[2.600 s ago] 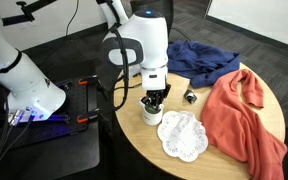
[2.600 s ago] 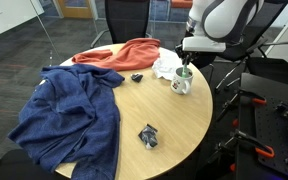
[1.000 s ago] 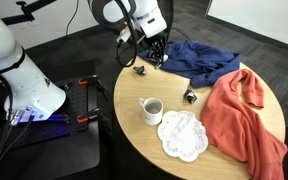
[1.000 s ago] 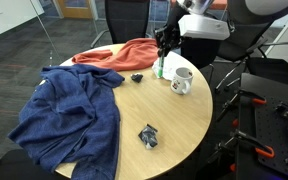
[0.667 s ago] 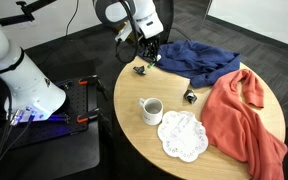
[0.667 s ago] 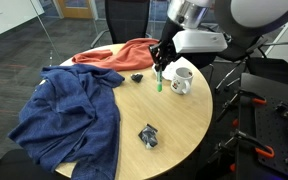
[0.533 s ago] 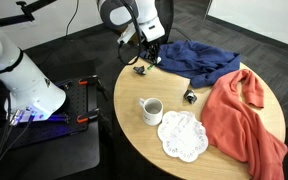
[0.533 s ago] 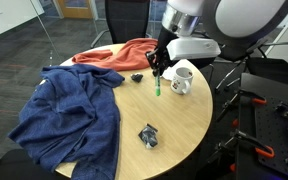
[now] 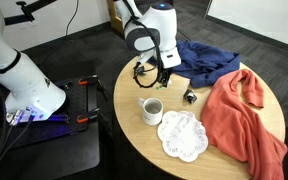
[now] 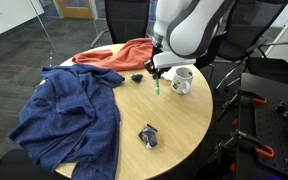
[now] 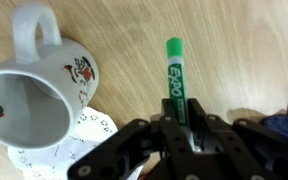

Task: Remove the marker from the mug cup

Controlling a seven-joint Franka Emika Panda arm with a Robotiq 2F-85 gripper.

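My gripper lowers the green marker onto the wood beside the mug next, as the marker is out of the white mug (image 10: 182, 80).
The marker (image 11: 174, 70) is green with a white label. It stands upright in my gripper (image 11: 181, 104), which is shut on its upper part. In an exterior view the marker (image 10: 158, 87) hangs just above the tabletop, with the gripper (image 10: 156, 73) over it. It is left of the white mug (image 10: 182, 80) and outside it. The mug (image 9: 151, 110) stands upright with nothing in it, and my gripper (image 9: 161, 80) is beyond it. In the wrist view the mug (image 11: 39, 85) is at the left, with a white inside and small red prints.
A white lacy doily (image 9: 182, 135) lies next to the mug. A blue cloth (image 10: 69, 115) and an orange cloth (image 9: 244, 115) cover much of the round wooden table (image 10: 174, 130). Small black objects (image 10: 148, 136) (image 10: 137, 77) lie on the table.
My gripper has lifted the marker out of the mug, swung away, and come down with it beside the mug. The mug has stayed in place.
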